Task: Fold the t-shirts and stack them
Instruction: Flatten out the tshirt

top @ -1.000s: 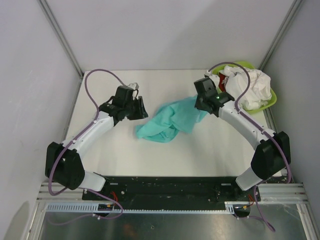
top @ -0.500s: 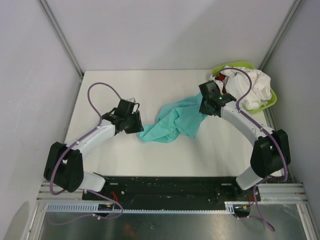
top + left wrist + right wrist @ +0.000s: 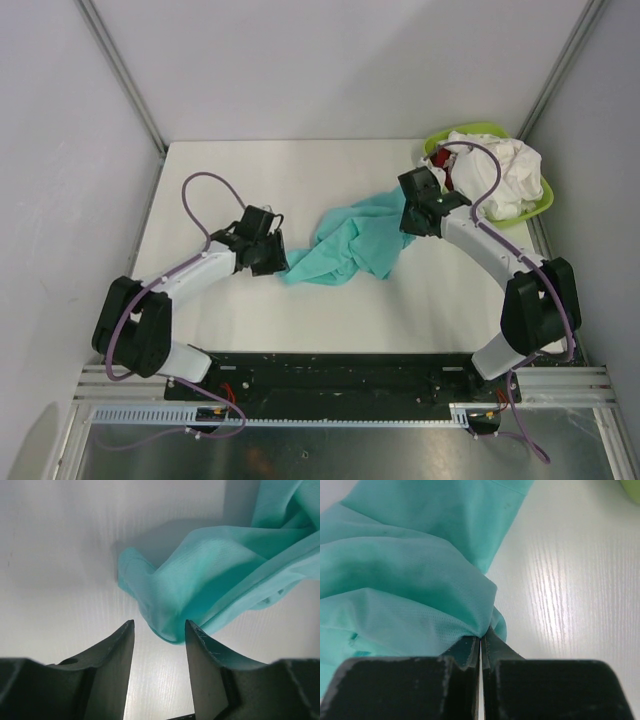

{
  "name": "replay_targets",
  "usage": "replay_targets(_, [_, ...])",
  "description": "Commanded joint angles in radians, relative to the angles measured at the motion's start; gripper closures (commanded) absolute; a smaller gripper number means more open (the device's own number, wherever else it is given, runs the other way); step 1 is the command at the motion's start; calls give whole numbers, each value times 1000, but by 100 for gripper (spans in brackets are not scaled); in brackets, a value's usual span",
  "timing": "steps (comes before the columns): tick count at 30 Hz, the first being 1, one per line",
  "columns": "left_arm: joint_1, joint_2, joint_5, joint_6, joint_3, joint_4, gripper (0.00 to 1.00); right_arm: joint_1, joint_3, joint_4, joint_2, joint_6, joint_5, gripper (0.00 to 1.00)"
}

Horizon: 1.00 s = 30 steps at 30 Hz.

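My left gripper needs to move down onto the teal shirt's narrow tip (image 3: 288, 273) (image 3: 162, 622) just below its open fingers, because the fold there is still beneath the gap between them.
A crumpled teal t-shirt (image 3: 350, 242) lies in the middle of the white table. My right gripper (image 3: 408, 218) is shut on the shirt's right edge; in the right wrist view the cloth (image 3: 415, 580) bunches into the closed fingertips (image 3: 481, 641). My left gripper (image 3: 280, 262) is open at the shirt's lower left tip. In the left wrist view a fold of teal cloth (image 3: 200, 580) lies beneath the gap between the two fingers (image 3: 159, 630), still below their tips. White and red shirts (image 3: 500, 172) are piled in the basin at the far right.
A lime-green plastic basin (image 3: 545, 200) stands at the table's far right corner, close behind my right arm. Bare white table (image 3: 230, 180) lies left of and behind the teal shirt. Grey walls enclose the table on three sides.
My left gripper has moved down and toward the front, to the teal shirt's lower left tip. My right gripper has shifted slightly right and down.
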<state>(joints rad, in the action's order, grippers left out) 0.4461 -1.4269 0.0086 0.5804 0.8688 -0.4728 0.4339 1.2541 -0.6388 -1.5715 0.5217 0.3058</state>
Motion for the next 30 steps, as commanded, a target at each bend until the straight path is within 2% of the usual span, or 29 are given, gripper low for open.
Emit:
replay_targets(1, [5, 0, -49, 23, -5, 35, 51, -44, -50, 17, 31, -18, 27, 100])
replay_targets(13, [4, 21, -67, 16, -43, 38, 62, -129, -178, 48, 29, -26, 42, 100])
replay_targets(22, [5, -33, -35, 10, -27, 59, 61, -131, -201, 68, 28, -22, 13, 100])
replay_targets(30, [7, -124, 5, 23, 6, 94, 55, -125, -207, 70, 37, -22, 3, 100])
